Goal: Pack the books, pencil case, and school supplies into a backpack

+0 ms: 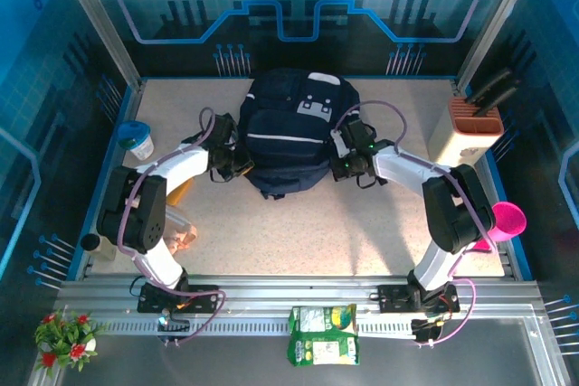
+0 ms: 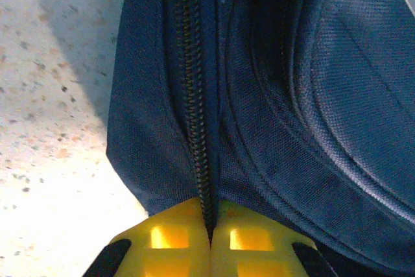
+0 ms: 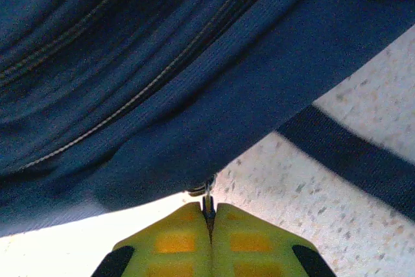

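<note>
The right gripper will move outward along the bag's edge toward the dark strap [image 3: 303, 130] and let go of the zipper pull [image 3: 208, 200], because that strap is farther outward than the gripper.
The navy backpack [image 1: 291, 137] lies flat at the back middle of the table, its pale stripe across the front. My left gripper [image 1: 237, 164] is at its left side. In the left wrist view the yellow fingers [image 2: 175, 235] are shut on the black zipper seam [image 2: 198, 128] at the bag's edge. My right gripper [image 1: 344, 155] is at the bag's right side. There the yellow fingers [image 3: 175, 238] are shut on a small metal zipper pull [image 3: 208, 200] under the fabric edge. A dark strap [image 3: 350, 157] trails over the table. The books and pencil case are out of view.
A white and orange holder [image 1: 470, 128] with dark handles stands at the back right, a pink cup [image 1: 507, 221] in front of it. A blue-lidded tub [image 1: 137, 140] and an orange item [image 1: 181, 192] sit at the left. A green packet [image 1: 323, 334] lies on the front rail.
</note>
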